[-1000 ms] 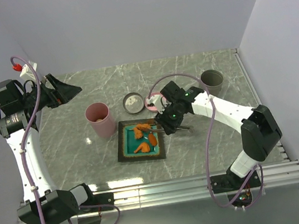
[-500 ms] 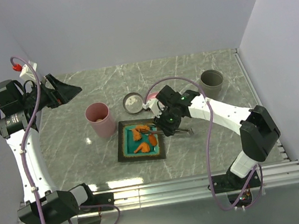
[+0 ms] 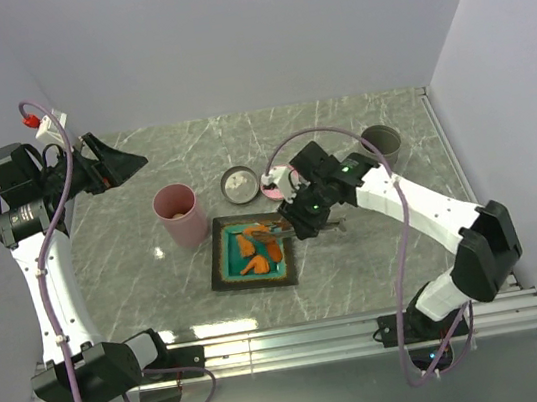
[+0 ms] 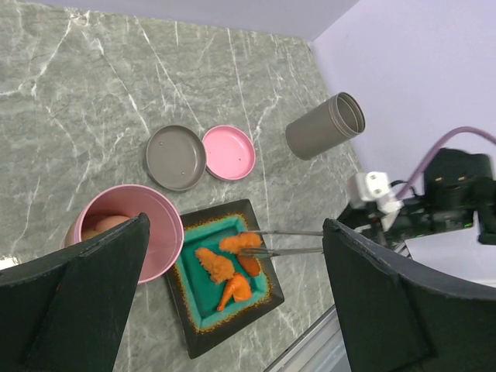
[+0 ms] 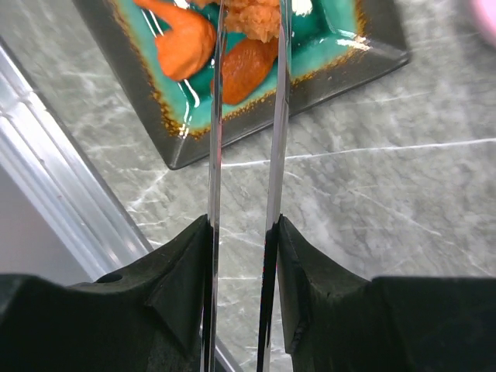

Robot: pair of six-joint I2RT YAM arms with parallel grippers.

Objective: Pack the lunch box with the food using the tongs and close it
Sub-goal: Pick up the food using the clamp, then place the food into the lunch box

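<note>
My right gripper has the grey cup's opening (image 3: pixel 382 140) on its right in the top view, so next I need to lift the tongs, carry the orange chunk over it and let go.
My right gripper (image 3: pixel 312 209) (image 5: pixel 242 232) is shut on the silver tongs (image 3: pixel 278 226) (image 5: pixel 277 116), its pads pressing both arms. The tong tips straddle an orange fried chunk (image 4: pixel 239 242) (image 5: pixel 253 14) of the food at the far side of the teal plate (image 3: pixel 222 281) (image 4: pixel 203 342). Other fried pieces (image 5: pixel 187 43) lie beside it. The pink lunch box (image 3: pixel 180 216) (image 4: pixel 159 232) stands open left of the plate, with a pale piece (image 4: pixel 105 226) inside. Its pink lid (image 3: pixel 275 182) (image 4: pixel 229 152) lies behind the plate. My left gripper (image 3: pixel 118 165) (image 4: pixel 236 302) hangs open and high at the far left, holding nothing.
A grey round lid (image 3: pixel 238 182) (image 4: pixel 176 157) lies next to the pink one. A grey cup (image 3: pixel 381 145) (image 4: pixel 325 125) sits at the back right; in the left wrist view it appears on its side. The metal rail (image 3: pixel 349 331) runs along the near table edge.
The right gripper has squeezed the tongs narrower around the fried chunk, and its wrist has shifted slightly right. The left arm has not moved.
</note>
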